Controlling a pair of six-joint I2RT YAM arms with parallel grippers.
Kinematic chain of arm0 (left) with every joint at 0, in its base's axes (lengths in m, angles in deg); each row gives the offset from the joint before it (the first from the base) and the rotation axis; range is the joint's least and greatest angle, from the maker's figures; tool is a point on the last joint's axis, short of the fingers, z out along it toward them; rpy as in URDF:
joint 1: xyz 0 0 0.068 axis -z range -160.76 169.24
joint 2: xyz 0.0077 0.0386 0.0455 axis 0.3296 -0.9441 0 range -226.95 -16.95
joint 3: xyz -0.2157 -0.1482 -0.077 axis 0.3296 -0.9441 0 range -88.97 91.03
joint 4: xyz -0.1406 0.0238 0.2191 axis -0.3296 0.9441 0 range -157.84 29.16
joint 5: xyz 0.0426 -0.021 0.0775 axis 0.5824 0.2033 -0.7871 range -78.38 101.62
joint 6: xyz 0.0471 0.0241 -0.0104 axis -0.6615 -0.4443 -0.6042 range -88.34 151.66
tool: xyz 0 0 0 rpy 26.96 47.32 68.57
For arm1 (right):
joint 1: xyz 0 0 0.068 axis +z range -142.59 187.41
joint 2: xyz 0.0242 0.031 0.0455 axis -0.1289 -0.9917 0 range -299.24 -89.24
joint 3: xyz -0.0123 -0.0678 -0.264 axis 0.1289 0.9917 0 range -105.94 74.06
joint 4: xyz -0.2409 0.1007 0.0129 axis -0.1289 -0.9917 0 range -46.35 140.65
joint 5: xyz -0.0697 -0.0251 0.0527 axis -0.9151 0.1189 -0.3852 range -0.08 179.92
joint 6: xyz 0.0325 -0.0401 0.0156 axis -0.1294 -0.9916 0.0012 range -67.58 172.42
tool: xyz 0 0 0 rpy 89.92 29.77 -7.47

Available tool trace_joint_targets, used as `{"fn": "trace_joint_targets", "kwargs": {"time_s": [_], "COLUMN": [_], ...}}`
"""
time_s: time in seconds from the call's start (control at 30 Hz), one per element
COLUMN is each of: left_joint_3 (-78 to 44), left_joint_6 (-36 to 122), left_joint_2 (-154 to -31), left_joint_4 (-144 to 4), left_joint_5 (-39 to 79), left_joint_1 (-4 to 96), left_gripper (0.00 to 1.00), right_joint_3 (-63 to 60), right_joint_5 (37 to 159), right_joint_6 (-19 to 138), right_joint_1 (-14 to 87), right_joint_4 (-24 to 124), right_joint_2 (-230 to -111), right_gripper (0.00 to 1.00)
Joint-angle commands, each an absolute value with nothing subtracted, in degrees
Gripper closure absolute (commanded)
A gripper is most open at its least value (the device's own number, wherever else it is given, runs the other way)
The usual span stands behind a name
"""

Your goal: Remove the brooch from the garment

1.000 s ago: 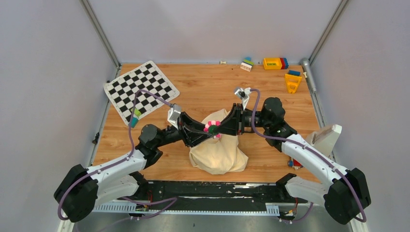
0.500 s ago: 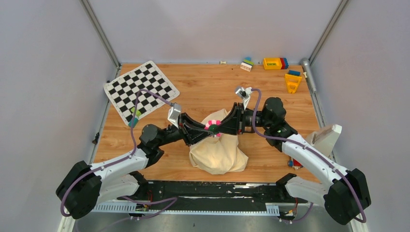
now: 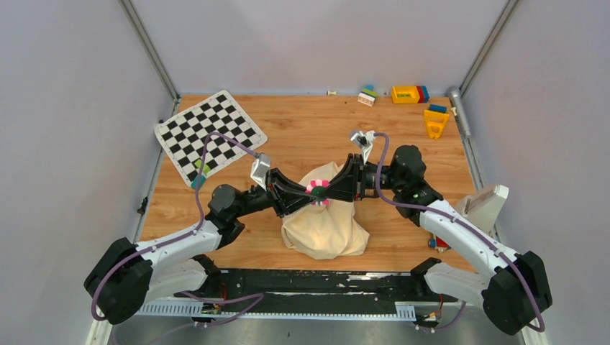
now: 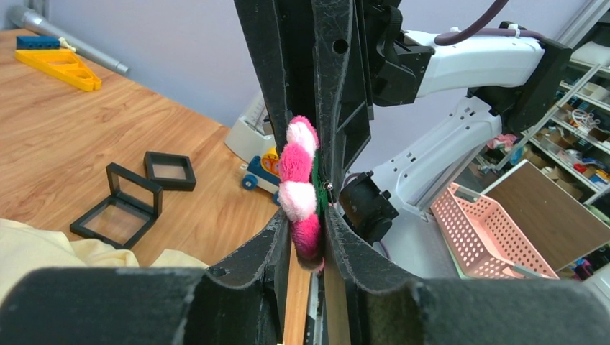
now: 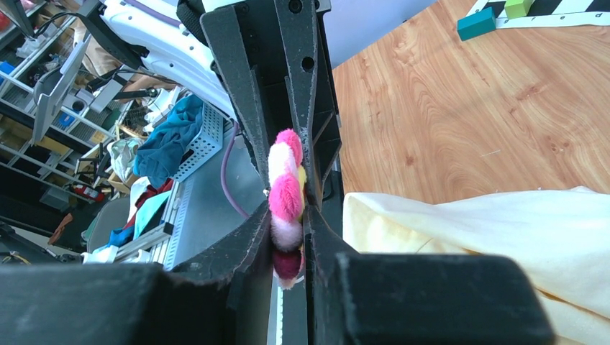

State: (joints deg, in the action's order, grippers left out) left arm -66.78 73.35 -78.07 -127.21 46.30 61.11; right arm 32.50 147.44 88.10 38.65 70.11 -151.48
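My right gripper turns downward over the open black frame's flat half next and lowers to release the brooch (image 3: 315, 189), as the frame lies below it beside the garment.
The brooch (image 3: 315, 189) is a small pink and white fuzzy flower with green at its back. It is held above the cream garment (image 3: 327, 226), which lies bunched on the table. My left gripper (image 3: 311, 194) and my right gripper (image 3: 321, 190) meet tip to tip, and both are shut on the brooch. In the left wrist view the brooch (image 4: 300, 183) sits squeezed between my two pads, with a metal pin head showing. In the right wrist view the brooch (image 5: 285, 195) is pinched likewise, with the garment (image 5: 489, 230) just to its right.
A checkerboard mat (image 3: 208, 134) lies at the far left with small blocks (image 3: 199, 176) near it. Toy blocks (image 3: 410, 94) and a yellow wedge (image 3: 435, 122) sit at the far right. Two black square frames (image 4: 137, 198) lie beside the garment, under the right arm's wrist, and a toy car (image 4: 262, 171) lies near that arm's base.
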Motion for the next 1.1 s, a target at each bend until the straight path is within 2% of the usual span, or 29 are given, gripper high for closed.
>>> {"fn": "trace_joint_targets", "kwargs": {"time_s": [0.0, 0.2, 0.27, 0.3, 0.37, 0.53, 0.57, 0.73, 0.83, 0.9, 1.0, 1.07], "left_joint_3": [-65.01, -65.62, -65.68, -65.64, -65.60, -64.20, -63.27, -58.38, -54.89, -53.92, -52.51, -50.81], "left_joint_6": [72.71, 70.32, 69.61, 69.01, 67.56, 61.79, 60.20, 53.90, 48.67, 47.88, 47.76, 47.94], "left_joint_2": [-77.79, -74.29, -73.27, -72.58, -71.07, -67.60, -67.47, -70.68, -74.20, -76.98, -83.17, -87.54], "left_joint_4": [-128.05, -122.71, -120.88, -120.16, -117.55, -104.29, -102.24, -83.12, -71.27, -68.54, -68.13, -68.10], "left_joint_5": [46.42, 44.71, 44.32, 44.19, 42.97, 39.64, 38.56, 33.99, 24.30, 21.49, 22.33, 23.37], "left_joint_1": [61.26, 61.27, 61.26, 61.26, 61.26, 61.26, 61.26, 62.36, 64.20, 64.57, 64.59, 64.60], "left_gripper": [0.71, 0.68, 0.63, 0.56, 0.49, 0.43, 0.39, 0.31, 0.22, 0.19, 0.18, 0.22], "right_joint_3": [32.82, 32.83, 32.92, 32.93, 32.93, 30.97, 30.19, 25.99, 22.12, 18.77, 12.65, 9.58], "right_joint_5": [146.72, 144.60, 144.01, 143.21, 141.76, 135.65, 133.06, 110.63, 97.72, 91.76, 83.83, 77.98], "right_joint_6": [87.75, 88.35, 88.96, 89.25, 89.46, 85.13, 83.65, 77.48, 76.24, 74.83, 74.21, 74.15], "right_joint_1": [38.62, 38.09, 37.74, 37.51, 36.56, 35.27, 35.27, 35.33, 35.94, 37.34, 39.86, 41.99], "right_joint_4": [71.59, 69.90, 69.58, 68.82, 67.05, 57.30, 54.17, 39.44, 33.34, 28.99, 22.05, 18.75], "right_joint_2": [-149.30, -149.15, -149.34, -149.35, -149.25, -148.11, -147.82, -147.10, -149.44, -152.51, -158.28, -162.40], "right_gripper": [1.00, 1.00, 1.00, 1.00, 1.00, 1.00, 1.00, 1.00, 1.00, 1.00, 1.00, 1.00]}}
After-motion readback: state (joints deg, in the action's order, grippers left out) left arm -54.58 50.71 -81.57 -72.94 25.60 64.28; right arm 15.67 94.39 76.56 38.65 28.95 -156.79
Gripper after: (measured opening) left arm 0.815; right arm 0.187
